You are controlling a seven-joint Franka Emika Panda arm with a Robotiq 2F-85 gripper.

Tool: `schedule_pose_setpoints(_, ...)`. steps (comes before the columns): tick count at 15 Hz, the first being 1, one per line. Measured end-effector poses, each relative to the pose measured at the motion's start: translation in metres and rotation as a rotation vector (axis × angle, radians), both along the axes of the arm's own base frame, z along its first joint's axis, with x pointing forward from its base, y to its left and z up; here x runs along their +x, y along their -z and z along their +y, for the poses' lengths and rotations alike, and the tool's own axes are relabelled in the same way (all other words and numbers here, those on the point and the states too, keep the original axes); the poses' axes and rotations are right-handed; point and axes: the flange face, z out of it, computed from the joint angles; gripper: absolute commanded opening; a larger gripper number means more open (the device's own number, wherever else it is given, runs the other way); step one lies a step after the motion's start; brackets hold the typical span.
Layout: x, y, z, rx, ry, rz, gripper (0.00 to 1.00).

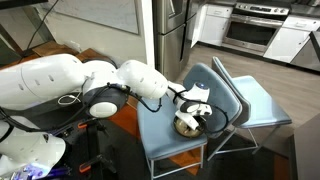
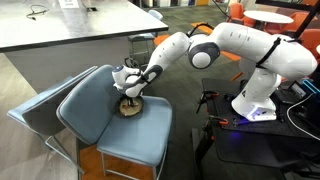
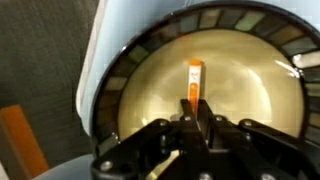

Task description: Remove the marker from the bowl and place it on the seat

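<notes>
The bare seat (image 2: 139, 127) beside the bowl is empty, so next I need to raise my gripper past the bowl's rim, move back, lower and release the marker there.
The bowl (image 3: 225, 70) fills the wrist view, tan inside with a dark patterned rim. It sits on the pale blue-grey seat (image 1: 160, 135), seen in both exterior views (image 2: 150, 135), with the bowl (image 2: 129, 106) near the backrest. An orange marker (image 3: 194, 78) stands up from the bowl between my fingers. My gripper (image 3: 192, 108) is shut on the marker's lower end, directly over the bowl. In both exterior views the gripper (image 1: 196, 108) (image 2: 128, 84) hangs just above the bowl (image 1: 187, 124).
A second matching blue chair (image 1: 262, 105) stands right beside the seat; it also shows in both exterior views (image 2: 45, 100). A grey counter (image 2: 70, 25) is behind. Kitchen cabinets and an oven (image 1: 250, 25) are at the back. The robot base (image 2: 255, 105) stands on a black stand.
</notes>
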Motion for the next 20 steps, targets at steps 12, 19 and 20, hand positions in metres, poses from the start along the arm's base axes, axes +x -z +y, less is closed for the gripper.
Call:
schedule_pose_setpoints(12,0.008,-0.036,0.033,0.002,-0.042,-0.011,0.03)
schedule_pose_setpoints(19,-0.032,-0.062,0.079,0.033,-0.108,0.065,0.03)
schedule_pose_setpoints(20,-0.042,-0.056,0.089,0.046,-0.121,0.069,0.03)
